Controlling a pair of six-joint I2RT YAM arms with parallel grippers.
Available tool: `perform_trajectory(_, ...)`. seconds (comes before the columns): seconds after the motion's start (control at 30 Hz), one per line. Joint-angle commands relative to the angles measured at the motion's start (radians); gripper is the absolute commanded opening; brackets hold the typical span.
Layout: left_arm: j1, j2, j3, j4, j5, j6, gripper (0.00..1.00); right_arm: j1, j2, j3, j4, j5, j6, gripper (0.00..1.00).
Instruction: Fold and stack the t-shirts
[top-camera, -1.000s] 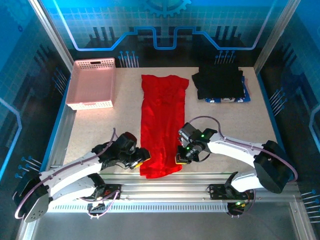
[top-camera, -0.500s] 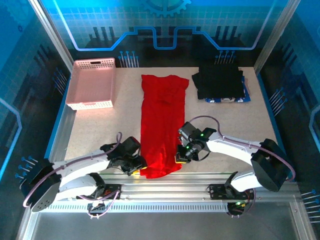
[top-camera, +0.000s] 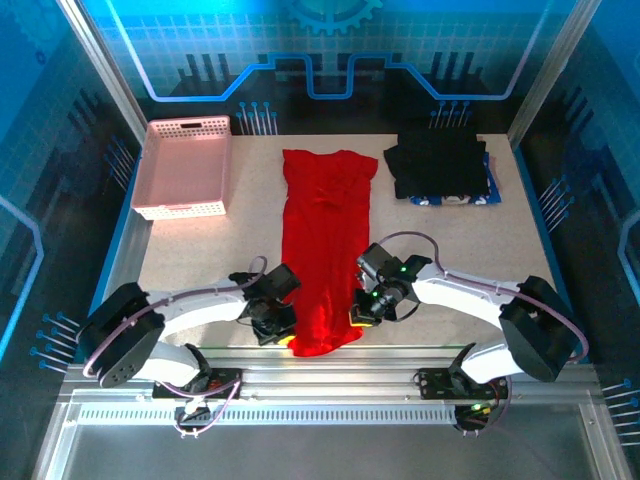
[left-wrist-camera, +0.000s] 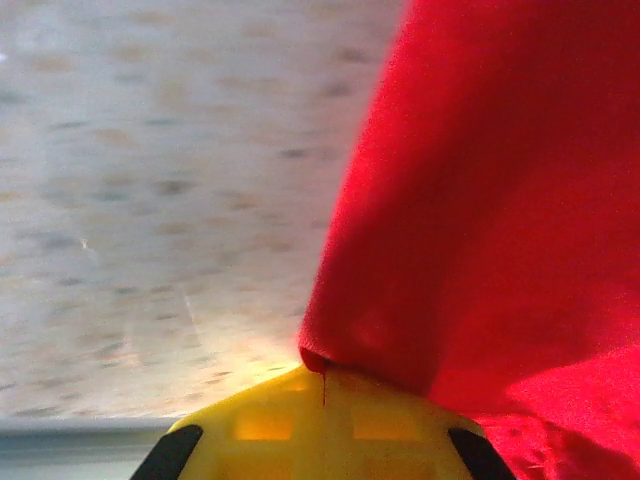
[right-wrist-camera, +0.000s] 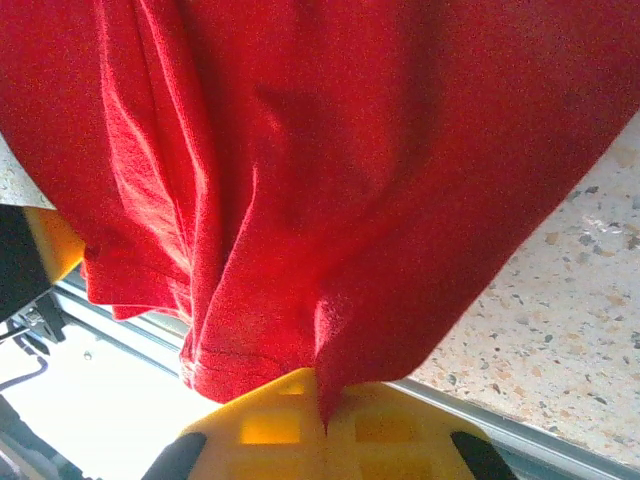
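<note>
The red t-shirt (top-camera: 325, 235) is still lying at full length, so the left gripper will bring its hem corner up and outward over to the collar end's basket-side edge (top-camera: 291, 188) and let go of it.
The red t-shirt (top-camera: 325, 235) lies down the middle of the table as a long narrow strip, collar end far and hem end near. My left gripper (top-camera: 285, 335) is shut on the hem's left corner; in the left wrist view the yellow fingers (left-wrist-camera: 260, 425) meet with red cloth (left-wrist-camera: 480, 200) pinched at their tips (left-wrist-camera: 323, 370). My right gripper (top-camera: 360, 316) is shut on the hem's right corner, with a fold of the red t-shirt (right-wrist-camera: 330, 150) caught between its yellow fingertips (right-wrist-camera: 323, 388). A black folded shirt (top-camera: 438, 162) sits on a navy one (top-camera: 455, 200) at the far right.
A pink perforated basket (top-camera: 185, 165) stands at the far left. The metal rail of the table's near edge (top-camera: 330, 375) runs just in front of both grippers. Speckled tabletop (top-camera: 190, 260) lies open between the basket and the red shirt.
My left gripper has come down to the red t-shirt's near left corner and shut on it. The right gripper has kept its grip and place.
</note>
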Motion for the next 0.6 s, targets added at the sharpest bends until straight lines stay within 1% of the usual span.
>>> perform_trajectory(0.0, -0.016, 0.031, 0.038, 0.275, 0.016, 0.046, 0.0, -0.022, -0.026, 0.003, -0.033, -0.017, -0.011, 0.0)
perform_trajectory(0.1, -0.016, -0.008, 0.057, 0.212, 0.01, 0.072, 0.0, -0.03, -0.037, 0.008, -0.056, -0.017, -0.017, 0.0)
perform_trajectory(0.2, -0.014, -0.077, 0.073, 0.111, -0.027, 0.103, 0.0, -0.055, -0.08, 0.018, -0.09, -0.015, -0.022, 0.0)
perform_trajectory(0.3, 0.018, -0.155, 0.081, 0.038, -0.058, 0.116, 0.0, -0.101, -0.121, 0.031, -0.129, -0.016, -0.042, 0.0)
perform_trajectory(0.43, 0.116, -0.186, 0.136, 0.012, -0.032, 0.157, 0.0, -0.185, -0.107, 0.099, -0.179, -0.031, -0.105, 0.0)
perform_trajectory(0.47, 0.146, -0.181, 0.155, 0.013, -0.018, 0.171, 0.0, -0.209, -0.093, 0.108, -0.182, -0.037, -0.12, 0.0)
perform_trajectory(0.57, 0.232, -0.14, 0.222, 0.031, 0.031, 0.215, 0.0, -0.273, -0.019, 0.21, -0.182, -0.068, -0.167, 0.0)
